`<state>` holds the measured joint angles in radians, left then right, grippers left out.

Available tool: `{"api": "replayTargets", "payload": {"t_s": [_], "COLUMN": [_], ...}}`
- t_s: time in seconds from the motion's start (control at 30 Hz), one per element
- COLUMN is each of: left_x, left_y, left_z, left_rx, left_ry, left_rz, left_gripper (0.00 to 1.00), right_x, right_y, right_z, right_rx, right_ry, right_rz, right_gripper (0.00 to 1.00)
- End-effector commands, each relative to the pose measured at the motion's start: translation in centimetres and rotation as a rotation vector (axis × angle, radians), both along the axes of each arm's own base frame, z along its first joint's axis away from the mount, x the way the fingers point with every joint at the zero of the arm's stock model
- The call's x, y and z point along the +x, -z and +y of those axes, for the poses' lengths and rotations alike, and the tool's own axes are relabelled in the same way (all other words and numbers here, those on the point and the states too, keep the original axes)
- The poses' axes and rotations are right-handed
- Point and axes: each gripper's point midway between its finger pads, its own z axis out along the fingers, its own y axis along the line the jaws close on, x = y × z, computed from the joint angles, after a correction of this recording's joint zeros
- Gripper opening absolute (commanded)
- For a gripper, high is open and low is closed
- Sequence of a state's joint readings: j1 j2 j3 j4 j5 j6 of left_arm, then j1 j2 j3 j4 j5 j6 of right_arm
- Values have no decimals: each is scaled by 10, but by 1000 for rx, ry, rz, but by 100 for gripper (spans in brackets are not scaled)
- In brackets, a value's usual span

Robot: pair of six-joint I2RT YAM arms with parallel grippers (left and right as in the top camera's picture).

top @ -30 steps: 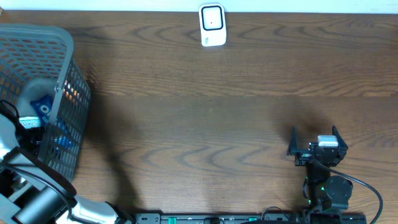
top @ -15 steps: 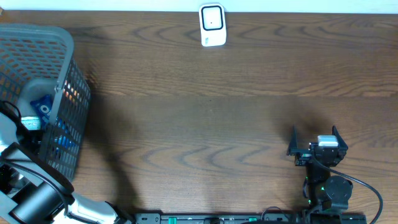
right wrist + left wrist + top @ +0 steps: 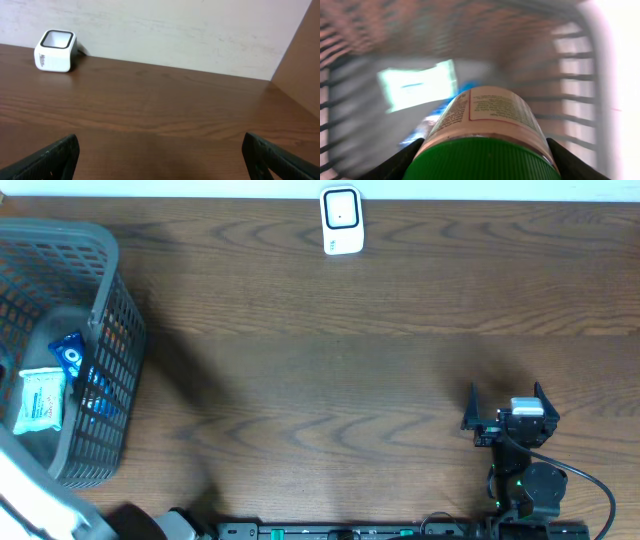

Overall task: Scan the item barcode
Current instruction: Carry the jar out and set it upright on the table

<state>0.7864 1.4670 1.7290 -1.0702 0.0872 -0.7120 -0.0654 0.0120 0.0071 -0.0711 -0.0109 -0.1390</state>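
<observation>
Bare tabletop (image 3: 270,352) beside the basket is right of my left gripper in the overhead view, so I will lift over the basket's rim, swing there, lower and release the jar.
In the left wrist view my left gripper (image 3: 482,162) is shut on a jar (image 3: 490,112) with a green ribbed lid and a printed label, one black finger on each side of the lid. Behind the jar blurs the inside of the grey basket (image 3: 575,60). The overhead view shows only a bit of the left arm (image 3: 30,500) at the bottom-left corner; the jar is hidden there. The white scanner (image 3: 341,220) stands at the table's far edge, also seen as the scanner (image 3: 55,51) in the right wrist view. My right gripper (image 3: 505,412) rests open near the front right, nothing between its fingers (image 3: 55,155).
The grey mesh basket (image 3: 110,280) stands at the left edge and holds a white packet (image 3: 40,398) and a blue packet (image 3: 68,352). The white packet (image 3: 417,85) shows blurred above the jar. A pale wall runs behind the scanner.
The left arm has drawn back from over the basket toward the bottom-left corner, uncovering the white packet. The right arm has not moved.
</observation>
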Motion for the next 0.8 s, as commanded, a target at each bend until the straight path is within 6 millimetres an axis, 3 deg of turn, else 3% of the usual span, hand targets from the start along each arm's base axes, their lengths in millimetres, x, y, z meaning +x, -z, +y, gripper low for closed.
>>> {"api": "replayTargets", "payload": {"t_s": [0.0,0.07,0.17,0.27,0.33,0.53,0.77], "left_x": [44,66,95,116,123,124,122], "left_y": [-80,-93,-87,-57,-28,69,162], "left_z": [-73,-116,-187,-246,-270,-314,-338], "left_rx": [54,64,46,65,50,-145,-284], "left_ry": [305,445,657,799,791,546,253], "left_rz": [-278,-326,-309,-188,-82,213,440], "left_gripper": [61,61,61,62,61,62,61], "right_x": [0,0,0,0,0,0,0], "right_y": [0,0,0,0,0,0,0], "right_z": [-2,-2,-2,-2,-2,-2,-2], "right_rx": [11,11,11,11,11,11,11], "right_ry": [8,8,8,8,8,8,8], "right_rz": [0,0,0,0,0,0,0], "right_gripper": [99,99,99,99,99,99,99]}}
